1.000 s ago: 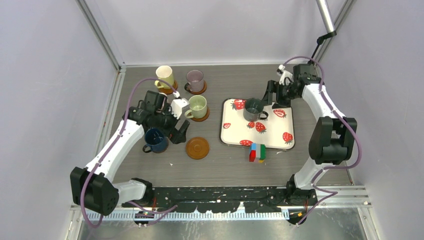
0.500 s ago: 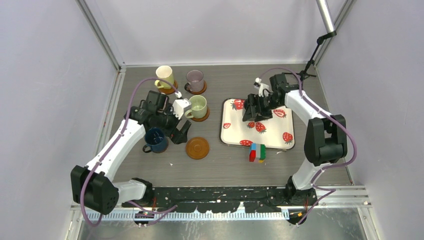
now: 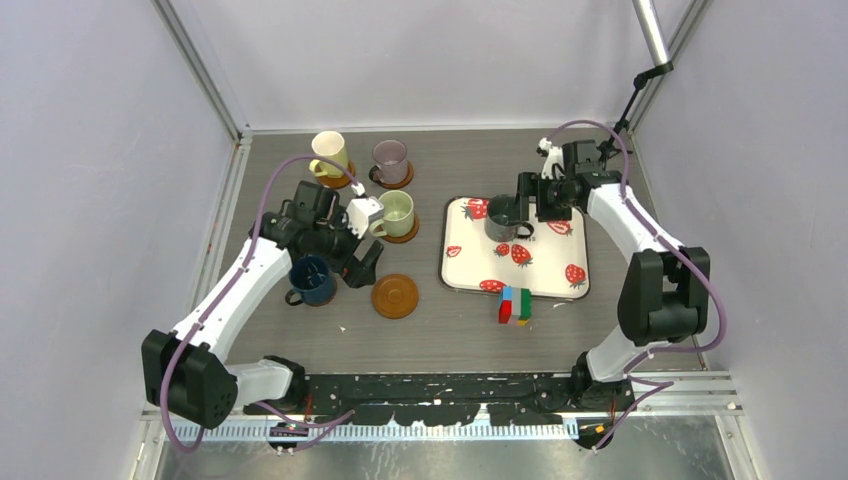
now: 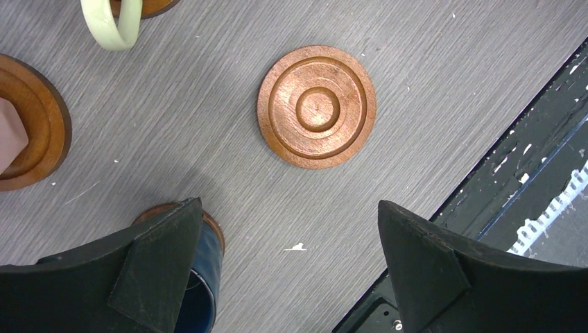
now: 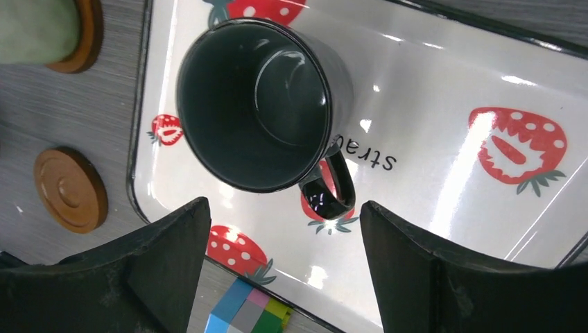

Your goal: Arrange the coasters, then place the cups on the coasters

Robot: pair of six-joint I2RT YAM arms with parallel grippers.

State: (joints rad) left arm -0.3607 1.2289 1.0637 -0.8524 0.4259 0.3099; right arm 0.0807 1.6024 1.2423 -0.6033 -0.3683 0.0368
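Note:
Next, my left gripper moves across to the right in the top view and down onto the grey cup's handle, since one coaster is empty.
A grey cup stands upright on the strawberry-print tray, its handle toward the right. My right gripper hangs open above the tray, just right of the cup, holding nothing. An empty brown coaster lies on the table. Beside it my left gripper is open over bare table, next to the dark blue cup on its coaster. Yellow, mauve and light green cups sit on coasters. A pink cup on a coaster shows only in the left wrist view.
A multicoloured block toy lies just off the tray's near edge. Grey walls and metal frame rails enclose the table on three sides. The black base rail runs along the near edge.
The right gripper swung in over the grey cup, then drew back toward the far right; the cup stayed on the tray. The left arm has not moved.

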